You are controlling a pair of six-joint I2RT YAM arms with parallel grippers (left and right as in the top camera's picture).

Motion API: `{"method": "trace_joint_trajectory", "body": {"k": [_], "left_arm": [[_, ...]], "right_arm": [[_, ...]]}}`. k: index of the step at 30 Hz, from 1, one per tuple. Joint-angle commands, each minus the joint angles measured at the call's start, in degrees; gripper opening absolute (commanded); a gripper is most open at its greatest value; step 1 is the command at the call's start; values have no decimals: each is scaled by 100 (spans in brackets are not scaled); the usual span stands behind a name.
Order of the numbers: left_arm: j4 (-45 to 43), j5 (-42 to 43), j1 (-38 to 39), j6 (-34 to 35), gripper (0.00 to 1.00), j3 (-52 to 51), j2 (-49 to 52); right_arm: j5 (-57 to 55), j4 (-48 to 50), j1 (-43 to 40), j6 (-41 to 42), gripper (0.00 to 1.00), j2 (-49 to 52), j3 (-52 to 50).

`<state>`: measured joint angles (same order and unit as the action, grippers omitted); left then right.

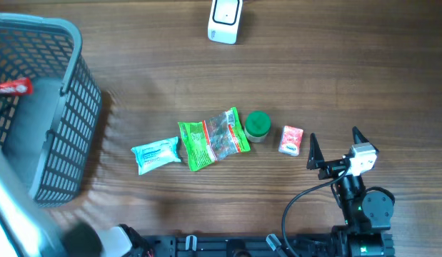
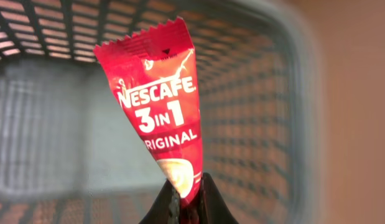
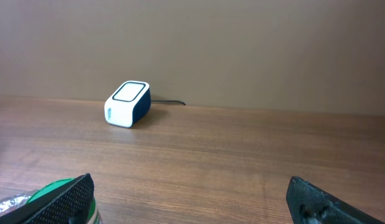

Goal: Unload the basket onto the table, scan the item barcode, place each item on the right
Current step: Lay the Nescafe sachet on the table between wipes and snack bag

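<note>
I will move my left gripper across and down and release the sachet (image 1: 13,87) between the light blue and green packets, which lie to its right in the overhead view.
A red Nescafé 3-in-1 sachet (image 2: 156,93) stands upright in the left wrist view, over the inside of the grey basket (image 2: 267,93). My left gripper (image 2: 187,191) is shut on the sachet's lower end. From overhead the sachet (image 1: 13,87) shows as a small red strip inside the basket (image 1: 71,121) at the far left. No barcode shows on the sachet's visible face. The white and dark scanner (image 1: 225,20) sits at the table's far edge and also appears in the right wrist view as the scanner (image 3: 127,104). My right gripper (image 1: 334,135) is open and holds nothing.
A row of items lies mid-table: a light blue packet (image 1: 156,154), a green packet (image 1: 212,138), a green round tub (image 1: 258,125) and a small pink packet (image 1: 291,140). The pink packet is just beside my right gripper's left finger.
</note>
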<state>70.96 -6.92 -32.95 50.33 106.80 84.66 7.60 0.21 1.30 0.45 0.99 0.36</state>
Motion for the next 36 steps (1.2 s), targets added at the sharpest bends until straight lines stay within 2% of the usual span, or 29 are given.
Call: {"method": "trace_joint_trajectory", "body": {"k": [1, 5, 8, 12, 15, 20, 23, 28, 31, 32, 33, 34, 35, 36], "left_arm": [[328, 774, 660, -330, 4, -83, -866], [988, 376, 2218, -505, 4, -223, -1207], [1045, 243, 3270, -468, 4, -723, -1224], [459, -177, 4400, -420, 4, -1987, -1217], [-299, -457, 5056, -837, 4, -3252, -1189], [-1939, -452, 5823, -1676, 4, -5270, -1001], [-2809, -450, 5910, -1954, 4, -6033, -826], [-3648, -46, 5871, -2002, 4, -6566, -492], [-3827, 321, 5871, -2011, 6, -6579, -321], [-3845, 398, 5871, -2006, 23, -6579, -289], [-3842, 420, 5871, -1969, 48, -6579, -273], [-3818, 415, 5871, -1941, 92, -6579, -273], [-3801, 415, 5871, -1941, 100, -6579, -273], [-3788, 415, 5871, -1943, 100, -6575, -282]], "right_arm": [[-50, 22, -4, 105, 99, -20, -7], [-50, 22, -4, 105, 100, -20, -7], [-50, 22, -4, 107, 100, -20, -7], [-52, 22, -4, 105, 100, -20, -7], [-50, 22, -4, 105, 100, -20, -7], [-50, 22, -4, 105, 100, -20, -7], [-50, 22, -4, 105, 100, -20, -7], [-50, 22, -4, 105, 100, -20, -7], [-50, 22, -4, 107, 100, -20, -7], [-50, 22, -4, 103, 100, -20, -7], [-50, 22, -4, 103, 100, -20, -7], [-50, 22, -4, 105, 100, -20, -7], [-50, 22, -4, 109, 100, -20, -7], [-50, 22, -4, 103, 100, -20, -7]]}}
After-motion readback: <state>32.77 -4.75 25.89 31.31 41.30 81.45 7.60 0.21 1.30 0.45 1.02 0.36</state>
